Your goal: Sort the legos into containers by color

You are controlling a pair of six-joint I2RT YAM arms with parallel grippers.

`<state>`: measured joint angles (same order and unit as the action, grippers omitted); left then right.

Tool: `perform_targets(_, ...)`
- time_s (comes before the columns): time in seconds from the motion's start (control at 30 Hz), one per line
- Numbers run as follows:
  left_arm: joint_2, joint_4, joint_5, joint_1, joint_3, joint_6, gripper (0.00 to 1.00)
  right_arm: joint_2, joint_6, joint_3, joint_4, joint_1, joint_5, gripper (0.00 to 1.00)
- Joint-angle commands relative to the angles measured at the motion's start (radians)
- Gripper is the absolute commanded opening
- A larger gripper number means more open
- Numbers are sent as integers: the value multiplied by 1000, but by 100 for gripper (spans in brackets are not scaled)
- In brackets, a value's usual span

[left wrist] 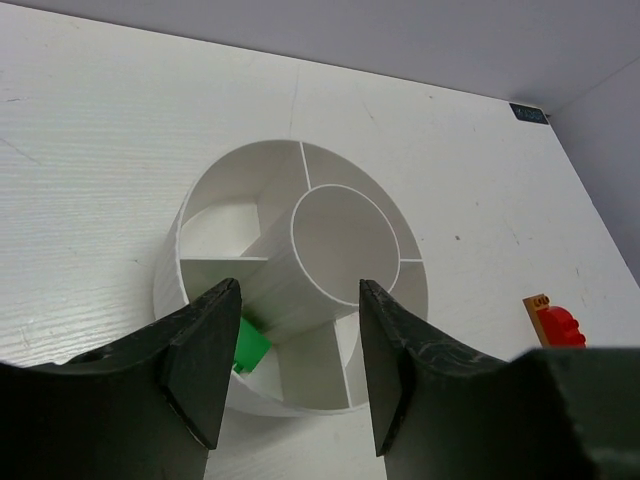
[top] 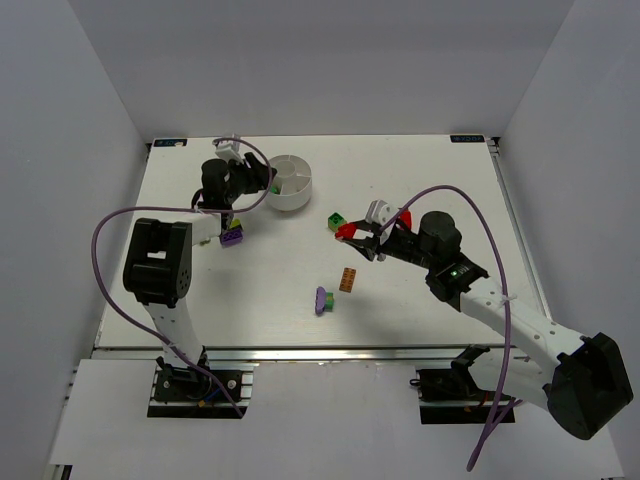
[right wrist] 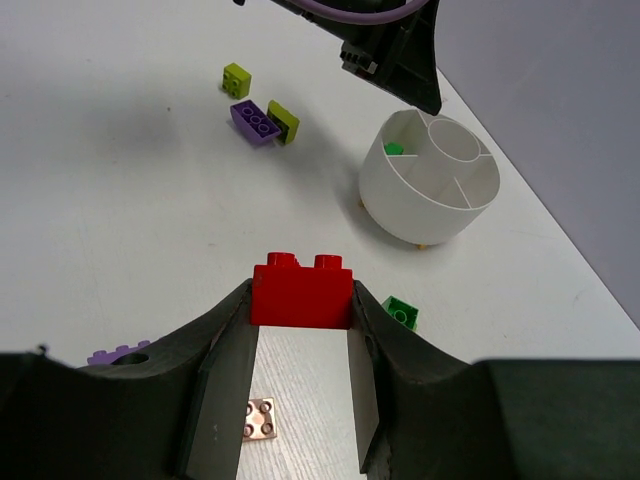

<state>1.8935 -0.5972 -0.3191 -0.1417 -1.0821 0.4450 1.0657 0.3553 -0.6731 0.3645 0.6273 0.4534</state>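
My right gripper moves outward and left in the top view over the dish's near section [top: 292, 190] [right wrist: 431, 187] next, and releases the red lego apart from the green lego.
The round white dish [top: 290, 183] stands at the back left, and a green lego [left wrist: 250, 347] lies in one of its wedge sections. My left gripper [left wrist: 298, 370] is open and empty, just above the dish's near rim [left wrist: 230, 165]. My right gripper [right wrist: 301, 305] is shut on a red lego [right wrist: 301, 290] and holds it above the table, right of the dish [right wrist: 400, 205]; it shows in the top view too [top: 347, 231]. Loose on the table are a green lego [right wrist: 400, 313], an orange lego [top: 348, 280], a purple lego [top: 321, 299] and a purple-and-lime pair [top: 232, 236].
A small lime lego [right wrist: 237, 78] lies beyond the purple-and-lime pair. The left arm [top: 160, 265] and its purple cable run along the table's left side. Grey walls close in the table at the back and both sides.
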Motion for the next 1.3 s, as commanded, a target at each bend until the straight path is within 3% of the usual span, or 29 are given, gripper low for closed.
perform_targets(0.0,-46,20,18,-2,-30,-8,60,-15,-15,-28,19,-11,19,0)
perform_targets(0.07,-94,48,28,-4,-29,-6,57,-10,-16,-31,14,-15,22,0)
perform_targets(0.13,-137,85,28,-4,-26,-2,48,-6,-24,-37,10,-18,25,0)
perform_targets(0.17,-183,100,25,-4,-21,12,41,5,-27,-42,5,-18,27,0)
perform_targets(0.2,-209,118,25,-2,-19,26,28,11,-29,-52,-7,-18,28,0)
perform_targets(0.27,-285,157,12,-2,8,60,18,33,-41,-66,-21,-18,33,0)
perform_targets(0.3,-313,162,11,-1,23,75,8,40,-45,-80,-32,-18,33,0)
perform_targets(0.4,-413,186,-11,-2,83,109,4,79,-65,-108,-56,-18,34,0)
perform_targets(0.5,-514,237,-26,-2,137,101,17,151,-81,-189,-102,-18,50,0)
perform_targets(0.53,-543,250,-21,-2,154,83,34,172,-84,-248,-139,-18,53,0)
perform_targets(0.77,-809,263,138,-1,342,-26,81,443,-76,-572,-274,-18,48,0)
perform_targets(1.1,-889,295,121,-1,340,-72,83,881,-104,-1040,-401,-18,56,0)
perform_targets(1.27,-883,289,109,-2,341,-63,83,1040,-185,-1184,-430,-35,60,0)
